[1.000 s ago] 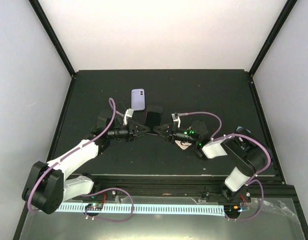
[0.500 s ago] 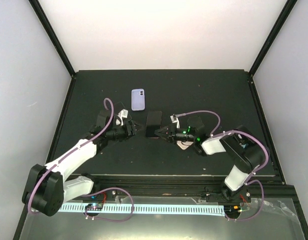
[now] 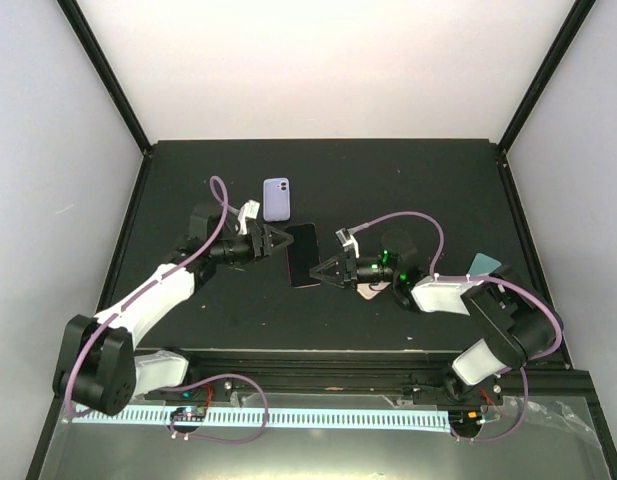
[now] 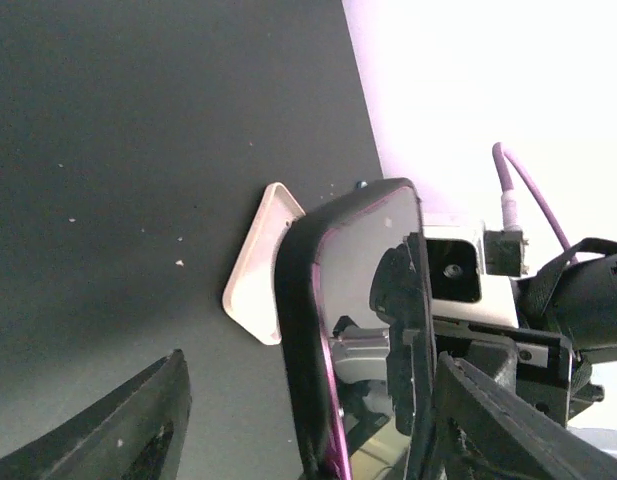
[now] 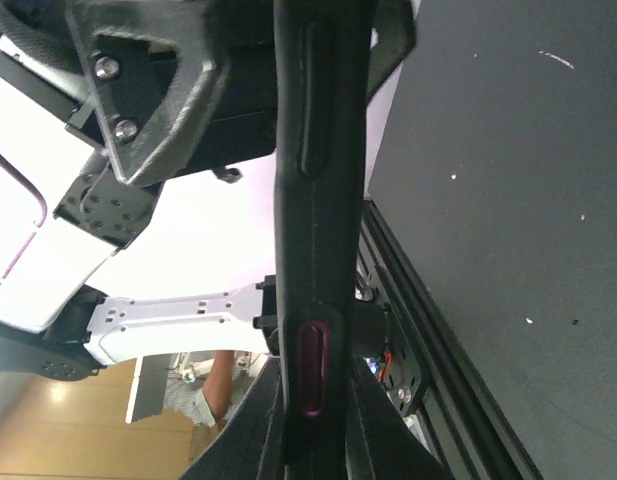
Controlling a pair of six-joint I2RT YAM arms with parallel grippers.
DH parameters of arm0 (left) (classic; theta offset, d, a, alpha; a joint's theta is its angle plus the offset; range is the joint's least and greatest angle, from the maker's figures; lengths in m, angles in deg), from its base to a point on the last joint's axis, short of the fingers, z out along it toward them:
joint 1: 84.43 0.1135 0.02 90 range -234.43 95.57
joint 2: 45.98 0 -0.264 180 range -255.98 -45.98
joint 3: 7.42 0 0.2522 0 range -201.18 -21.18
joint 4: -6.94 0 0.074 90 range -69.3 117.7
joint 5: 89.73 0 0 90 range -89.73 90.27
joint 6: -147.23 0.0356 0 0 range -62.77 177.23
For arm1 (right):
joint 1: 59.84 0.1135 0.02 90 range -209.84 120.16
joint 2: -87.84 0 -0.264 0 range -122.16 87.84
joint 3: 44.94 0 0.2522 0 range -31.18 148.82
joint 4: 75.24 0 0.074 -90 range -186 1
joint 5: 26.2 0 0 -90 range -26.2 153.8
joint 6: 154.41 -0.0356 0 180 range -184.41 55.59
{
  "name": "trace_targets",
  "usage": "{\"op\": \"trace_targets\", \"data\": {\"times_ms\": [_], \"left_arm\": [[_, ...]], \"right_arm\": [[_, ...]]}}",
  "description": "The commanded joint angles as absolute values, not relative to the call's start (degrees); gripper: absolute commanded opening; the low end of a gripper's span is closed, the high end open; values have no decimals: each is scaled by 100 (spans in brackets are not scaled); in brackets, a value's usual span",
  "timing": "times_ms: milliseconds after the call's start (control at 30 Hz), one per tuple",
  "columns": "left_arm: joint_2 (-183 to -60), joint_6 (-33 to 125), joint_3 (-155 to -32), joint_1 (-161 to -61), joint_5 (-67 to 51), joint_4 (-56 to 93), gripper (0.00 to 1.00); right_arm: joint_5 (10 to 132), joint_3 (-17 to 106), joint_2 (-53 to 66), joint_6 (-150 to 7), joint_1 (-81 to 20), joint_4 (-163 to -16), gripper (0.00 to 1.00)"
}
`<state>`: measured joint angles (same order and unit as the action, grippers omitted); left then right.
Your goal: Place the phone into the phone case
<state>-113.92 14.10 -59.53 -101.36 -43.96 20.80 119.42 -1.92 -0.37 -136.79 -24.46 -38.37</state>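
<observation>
The robot's right gripper will next move outward and down, lay the black phone case on the tabletop below and outward (image 3: pixel 333 214) and let go, because that spot is bare.
My right gripper (image 3: pixel 329 270) is shut on the near end of a black phone case (image 3: pixel 304 254) with a magenta inner edge. In the left wrist view a glossy mirror-like face (image 4: pixel 363 270) fills its rim, so the phone looks seated inside, though I cannot tell for certain. The right wrist view shows the case's side (image 5: pixel 318 200) running up from my right gripper (image 5: pixel 313 445), with a magenta button. My left gripper (image 3: pixel 275 242) is open at the case's left edge. Its fingers (image 4: pixel 138 430) straddle the case without touching it.
A lavender phone-shaped item (image 3: pixel 277 199) with camera lenses lies face down just behind the left gripper. A pale pink case (image 3: pixel 369 291) lies under the right arm and also shows behind the black case (image 4: pixel 250 270). A teal item (image 3: pixel 485 264) sits at the right.
The left gripper has opened and let go of the black case. The case, held between both grippers before, still shows its broad face and has shifted slightly left in the right gripper.
</observation>
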Motion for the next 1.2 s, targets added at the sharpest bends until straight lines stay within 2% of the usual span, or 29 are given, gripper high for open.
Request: {"op": "trace_targets", "data": {"times_ms": [0,67,167,233,267,400,433,500,667,867,933,1167], "left_arm": [[-11719,1103,-5924,-10106,-4967,1263,65],[-11783,931,-5841,-10113,-5057,970,53],[-11813,983,-5906,-10110,-5013,1110,21],[-11818,1006,-5940,-10106,-4925,1244,5],[-11826,965,-5941,-10109,-4902,1256,2],[-11900,926,-6101,-10107,-4780,1772,2],[-11889,918,-6134,-10109,-4735,1895,3],[-11820,943,-6171,-10109,-4660,2059,13],[-11638,1512,-6508,-10009,-4183,3132,53],[-11259,2150,-6649,-9831,-3419,4151,93],[-11177,2276,-6649,-9787,-3134,4411,98],[-11144,2615,-6671,-9537,-2753,5015,99]], "right_arm": [[12155,11,33,-13812,-2416,-3110,1],[12138,11,30,-13805,-2407,-3140,1],[12115,32,13,-13692,-2408,-3297,1],[12067,58,-3,-13578,-2408,-3465,1],[12010,86,-5,-13486,-2408,-3663,1],[11703,287,31,-12973,-2413,-4602,1],[11596,351,44,-12847,-2408,-4789,1],[11399,485,41,-12632,-2415,-5129,1],[10989,919,-221,-12124,-2636,-5990,1],[10470,1737,-1004,-11448,-3148,-7104,1],[10187,2091,-1309,-11228,-3291,-7643,1],[9937,3037,-2306,-11031,-3726,-8208,4]]}}
